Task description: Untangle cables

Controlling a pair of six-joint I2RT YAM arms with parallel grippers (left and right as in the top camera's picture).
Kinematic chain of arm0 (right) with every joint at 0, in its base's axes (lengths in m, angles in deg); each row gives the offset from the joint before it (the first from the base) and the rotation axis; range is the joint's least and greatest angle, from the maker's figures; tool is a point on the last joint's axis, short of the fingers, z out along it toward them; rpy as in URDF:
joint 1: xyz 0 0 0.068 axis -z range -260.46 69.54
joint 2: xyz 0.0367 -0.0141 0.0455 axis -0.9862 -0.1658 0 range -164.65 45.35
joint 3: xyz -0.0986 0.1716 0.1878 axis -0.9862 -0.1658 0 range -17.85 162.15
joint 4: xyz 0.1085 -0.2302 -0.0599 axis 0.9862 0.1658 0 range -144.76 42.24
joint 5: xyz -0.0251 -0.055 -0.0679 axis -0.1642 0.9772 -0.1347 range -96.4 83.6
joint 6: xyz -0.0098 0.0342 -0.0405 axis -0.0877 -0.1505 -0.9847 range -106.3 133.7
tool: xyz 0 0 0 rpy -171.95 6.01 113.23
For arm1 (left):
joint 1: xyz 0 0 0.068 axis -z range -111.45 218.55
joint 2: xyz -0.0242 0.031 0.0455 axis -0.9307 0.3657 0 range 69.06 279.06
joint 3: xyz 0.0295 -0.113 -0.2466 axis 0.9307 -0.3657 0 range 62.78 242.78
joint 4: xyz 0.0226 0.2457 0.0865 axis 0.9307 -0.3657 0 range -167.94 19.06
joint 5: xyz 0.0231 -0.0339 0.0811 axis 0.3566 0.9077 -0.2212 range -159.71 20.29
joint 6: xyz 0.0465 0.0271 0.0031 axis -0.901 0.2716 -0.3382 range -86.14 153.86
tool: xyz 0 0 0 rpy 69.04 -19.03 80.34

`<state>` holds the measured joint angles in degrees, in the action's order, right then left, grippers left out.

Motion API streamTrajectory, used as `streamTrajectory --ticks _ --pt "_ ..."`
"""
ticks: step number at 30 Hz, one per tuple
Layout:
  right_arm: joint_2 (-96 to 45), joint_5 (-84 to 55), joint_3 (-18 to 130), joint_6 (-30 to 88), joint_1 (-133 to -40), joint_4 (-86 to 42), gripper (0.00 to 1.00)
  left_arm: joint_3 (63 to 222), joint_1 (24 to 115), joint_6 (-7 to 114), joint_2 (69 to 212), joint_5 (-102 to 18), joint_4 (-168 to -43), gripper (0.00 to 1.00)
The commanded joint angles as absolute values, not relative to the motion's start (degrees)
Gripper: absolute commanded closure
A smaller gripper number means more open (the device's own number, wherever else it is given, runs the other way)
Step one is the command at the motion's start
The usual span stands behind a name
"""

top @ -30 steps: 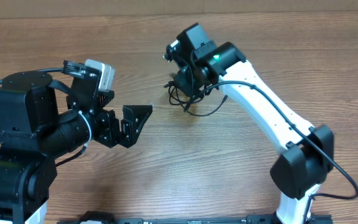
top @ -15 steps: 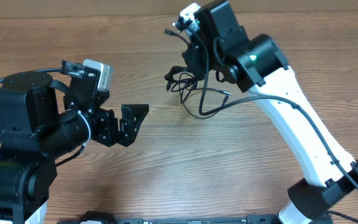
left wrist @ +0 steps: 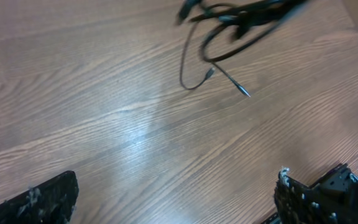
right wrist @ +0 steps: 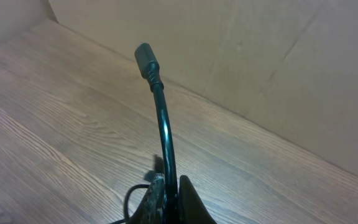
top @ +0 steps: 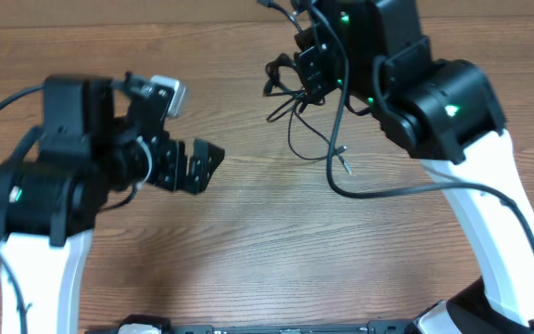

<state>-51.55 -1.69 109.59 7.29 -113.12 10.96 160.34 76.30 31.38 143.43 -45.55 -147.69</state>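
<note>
The right gripper stays nearly in place above the table next and opens to release the cable onto the bare tabletop below, where the loose knot has clear space.
The cables (top: 297, 100) are thin black wires in a loose knot that hangs above the table at the top centre. One loose end with a small plug (top: 344, 165) trails down. My right gripper (top: 311, 57) is shut on one cable; in the right wrist view that cable (right wrist: 164, 124) rises from between the fingers (right wrist: 170, 198) to a plug end (right wrist: 146, 62). My left gripper (top: 196, 167) is open and empty, left of the bundle and apart from it. In the left wrist view the cables (left wrist: 229, 25) hang at the top, far beyond the jaws (left wrist: 178, 198).
The wooden table (top: 267, 250) fills the overhead view. A cardboard wall (right wrist: 241, 56) stands behind the table's far edge. The thick black cable (top: 406, 190) of the right arm loops over the table at the right.
My right arm has risen and moved toward the far edge, lifting the cable bundle off the table so that loose ends dangle. My left arm has shifted down and slightly right.
</note>
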Motion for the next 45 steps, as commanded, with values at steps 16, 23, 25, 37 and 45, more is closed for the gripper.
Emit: streamTrajectory --ticks 16,23,25,37,45 --pt "-49.48 -3.46 113.54 8.97 -112.95 10.8 0.96 161.41 79.75 48.0 153.99 -29.61 -137.72 0.0" --pt "-49.5 -3.48 113.52 9.23 -112.95 10.54 0.96 161.41 87.21 39.45 153.92 -26.93 -137.44 0.0" --pt "-49.5 -3.48 113.52 9.21 -112.97 10.54 0.96 161.41 89.22 39.67 153.92 -28.13 -136.52 0.0" --pt "-49.5 -3.5 113.52 9.17 -112.95 12.03 0.96 161.41 90.68 29.05 153.92 -41.18 -137.09 0.0" --pt "-49.5 -5.73 113.52 9.21 -112.97 11.98 0.96 161.41 93.72 15.84 153.92 -48.74 -137.15 0.06"
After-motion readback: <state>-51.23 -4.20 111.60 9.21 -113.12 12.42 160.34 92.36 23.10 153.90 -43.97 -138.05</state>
